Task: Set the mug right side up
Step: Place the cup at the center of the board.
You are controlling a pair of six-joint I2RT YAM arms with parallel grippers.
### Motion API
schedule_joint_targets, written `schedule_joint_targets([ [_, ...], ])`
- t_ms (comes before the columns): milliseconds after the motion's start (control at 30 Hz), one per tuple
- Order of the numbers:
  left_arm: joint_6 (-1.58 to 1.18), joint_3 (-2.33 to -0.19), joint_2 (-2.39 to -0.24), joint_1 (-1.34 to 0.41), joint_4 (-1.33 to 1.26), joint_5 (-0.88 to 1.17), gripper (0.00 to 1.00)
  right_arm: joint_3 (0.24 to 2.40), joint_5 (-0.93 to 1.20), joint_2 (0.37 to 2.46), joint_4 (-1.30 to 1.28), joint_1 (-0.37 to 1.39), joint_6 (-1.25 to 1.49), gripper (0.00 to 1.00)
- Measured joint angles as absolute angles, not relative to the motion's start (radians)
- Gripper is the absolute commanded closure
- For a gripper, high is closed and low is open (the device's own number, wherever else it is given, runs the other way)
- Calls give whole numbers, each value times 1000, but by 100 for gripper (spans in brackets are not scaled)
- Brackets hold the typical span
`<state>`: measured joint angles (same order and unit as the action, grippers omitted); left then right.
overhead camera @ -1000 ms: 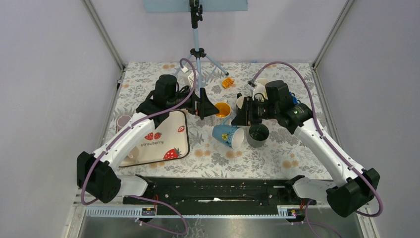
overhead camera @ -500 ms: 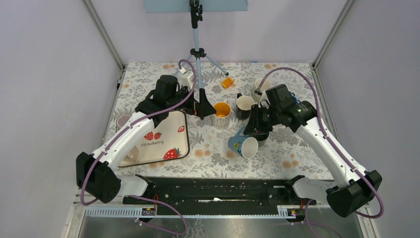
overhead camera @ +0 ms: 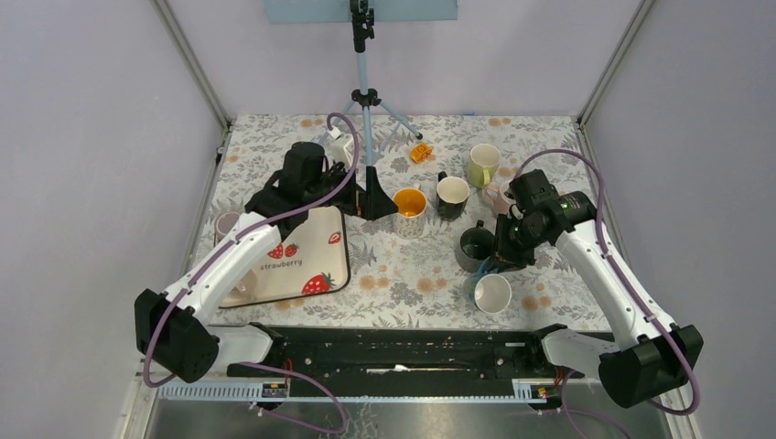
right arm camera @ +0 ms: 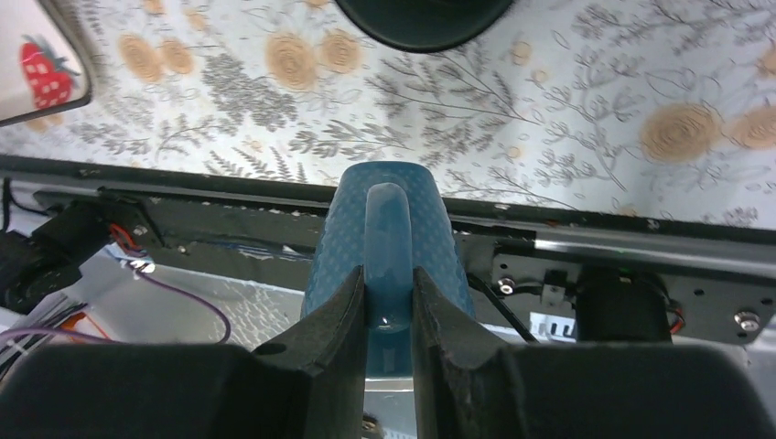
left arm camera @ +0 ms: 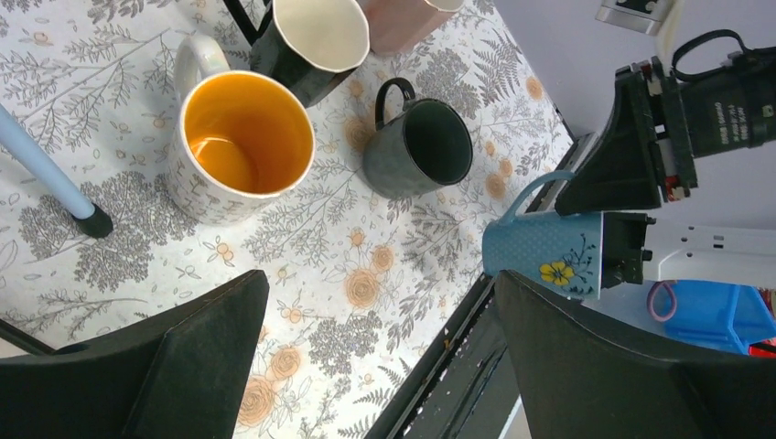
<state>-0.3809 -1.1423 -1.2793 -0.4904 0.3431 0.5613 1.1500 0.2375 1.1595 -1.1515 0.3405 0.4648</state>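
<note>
My right gripper moves outward and to the right in the top view next, lowers there and releases, since the tabletop [overhead camera: 546, 259] beside the dark green mug is bare.
The mug [overhead camera: 491, 293] is blue with a yellow flower and a white inside. It hangs just above the table near the front edge, its mouth turned up toward the top camera. My right gripper [overhead camera: 500, 266] is shut on its handle. In the right wrist view both fingers pinch the blue handle [right arm camera: 388, 240], with the right gripper [right arm camera: 386, 279] above the patterned tabletop, behind the table's black front rail. The left wrist view shows the mug [left arm camera: 544, 256] off to the right. My left gripper [overhead camera: 379, 198] stands wide open and empty beside the orange-lined mug; it [left arm camera: 380, 283] holds nothing.
An orange-lined mug [overhead camera: 409, 203], a black mug [overhead camera: 452, 192], a dark green mug [overhead camera: 476, 245], a pale green mug [overhead camera: 483, 163] and a pink one [overhead camera: 500, 196] stand upright behind. A tripod [overhead camera: 364, 91] stands at the back. A strawberry tray [overhead camera: 297, 256] lies left.
The right arm carried the blue mug from the table's middle to the front right and rotated it from mouth sideways to mouth up. The left arm hardly moved.
</note>
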Motion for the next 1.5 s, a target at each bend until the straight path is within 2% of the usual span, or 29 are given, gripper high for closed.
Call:
schedule_joint_targets([
  [533,-435,-1069,-1204,-527,333,575,1,1078,138,1235,-1202,109,425,100],
  [1033,-446,-1069,-1164,-610,320,572,1,1261,199,1555,-1116,-208,354,100],
  [1267,-461,-1056,-1164,-614,312,576,1,1330,276,1718,-1102,-312,344,100],
  [1500,-473,-1053,-1164,-614,305,583,1,1479,262,1836,-1136,-373,338,100],
])
